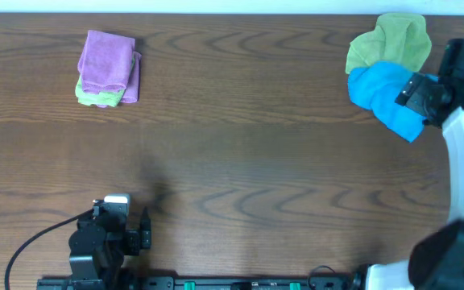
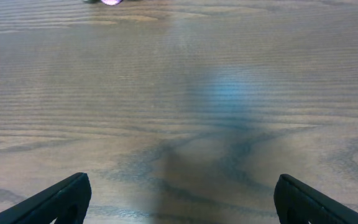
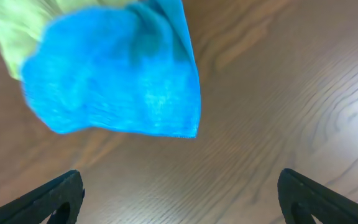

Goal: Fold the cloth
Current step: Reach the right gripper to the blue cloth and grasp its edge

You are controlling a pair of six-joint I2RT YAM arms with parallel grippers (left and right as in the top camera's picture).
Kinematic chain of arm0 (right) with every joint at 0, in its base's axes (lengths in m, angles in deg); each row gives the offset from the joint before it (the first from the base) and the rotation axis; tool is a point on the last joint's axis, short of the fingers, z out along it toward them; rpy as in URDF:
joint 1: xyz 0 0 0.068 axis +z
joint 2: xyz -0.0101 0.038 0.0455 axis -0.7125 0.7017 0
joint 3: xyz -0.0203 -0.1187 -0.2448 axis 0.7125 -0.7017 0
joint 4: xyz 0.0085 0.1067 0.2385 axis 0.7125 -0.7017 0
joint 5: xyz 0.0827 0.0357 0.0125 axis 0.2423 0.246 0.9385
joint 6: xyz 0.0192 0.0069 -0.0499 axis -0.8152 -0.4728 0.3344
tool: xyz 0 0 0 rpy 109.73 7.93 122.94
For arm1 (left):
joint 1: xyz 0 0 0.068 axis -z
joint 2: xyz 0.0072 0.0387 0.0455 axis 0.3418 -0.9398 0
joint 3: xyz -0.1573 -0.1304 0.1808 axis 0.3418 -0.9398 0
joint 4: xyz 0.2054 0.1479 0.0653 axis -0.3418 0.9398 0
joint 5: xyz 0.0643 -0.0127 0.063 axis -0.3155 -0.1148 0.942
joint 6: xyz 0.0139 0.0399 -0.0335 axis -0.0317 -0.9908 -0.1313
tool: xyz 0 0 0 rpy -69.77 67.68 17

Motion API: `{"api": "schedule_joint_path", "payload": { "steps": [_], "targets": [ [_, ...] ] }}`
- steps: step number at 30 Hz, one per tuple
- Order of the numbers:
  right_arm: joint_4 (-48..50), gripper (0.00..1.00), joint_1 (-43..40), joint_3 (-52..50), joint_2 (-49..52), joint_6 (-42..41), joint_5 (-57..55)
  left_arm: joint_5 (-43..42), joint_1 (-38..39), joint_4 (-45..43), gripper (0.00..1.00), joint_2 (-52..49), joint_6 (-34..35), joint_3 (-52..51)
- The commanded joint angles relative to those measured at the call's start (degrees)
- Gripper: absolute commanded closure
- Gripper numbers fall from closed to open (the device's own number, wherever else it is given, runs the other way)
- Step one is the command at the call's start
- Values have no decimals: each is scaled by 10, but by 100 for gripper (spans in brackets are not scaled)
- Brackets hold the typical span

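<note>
I will lower my right gripper onto the blue cloth's straight edge (image 1: 420,126) (image 3: 195,93) beside its near corner and close there, since that edge lies clear against bare wood.
A crumpled blue cloth (image 1: 383,95) lies at the table's far right, partly over a crumpled green cloth (image 1: 393,44). My right gripper (image 1: 416,95) is at the blue cloth's right side. In the right wrist view its jaws (image 3: 180,198) are open and empty, with the blue cloth (image 3: 117,78) just ahead of them over the green cloth (image 3: 18,28). My left gripper (image 1: 141,231) is open and empty near the front edge at the left; its wrist view (image 2: 182,198) shows only bare wood between the fingers.
A folded stack with a purple cloth (image 1: 109,62) over a green one (image 1: 97,97) sits at the far left. The wooden table (image 1: 240,161) stretches between the two arms. The purple stack shows faintly at the top of the left wrist view (image 2: 109,2).
</note>
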Motion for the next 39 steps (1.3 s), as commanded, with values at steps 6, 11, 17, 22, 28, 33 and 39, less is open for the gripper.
{"api": "schedule_joint_path", "payload": {
  "steps": [6, 11, 17, 22, 28, 33, 39],
  "targets": [
    [32, 1, -15, 4, 83, 14, -5, 4, 3, 1, 5, 3, -10, -1],
    [77, 1, -51, 2, 110, -30, 26, 4, 3, 1, 5, 3, -10, -1],
    [126, 1, -118, -2, 115, -30, 139, 4, 3, 1, 5, 3, -10, -1],
    [147, 2, -156, -9, 130, -27, 233, 4, 3, 1, 5, 3, -10, -1],
    [146, 4, -161, -9, 186, -6, 280, 4, 3, 1, 5, 3, -10, -1],
    [153, 2, -163, -9, 212, 0, 269, 4, 3, 1, 5, 3, -10, -1],
    [170, 6, -163, -9, 226, 2, 263, 4, 3, 1, 5, 3, -10, -1]
  ]
}}
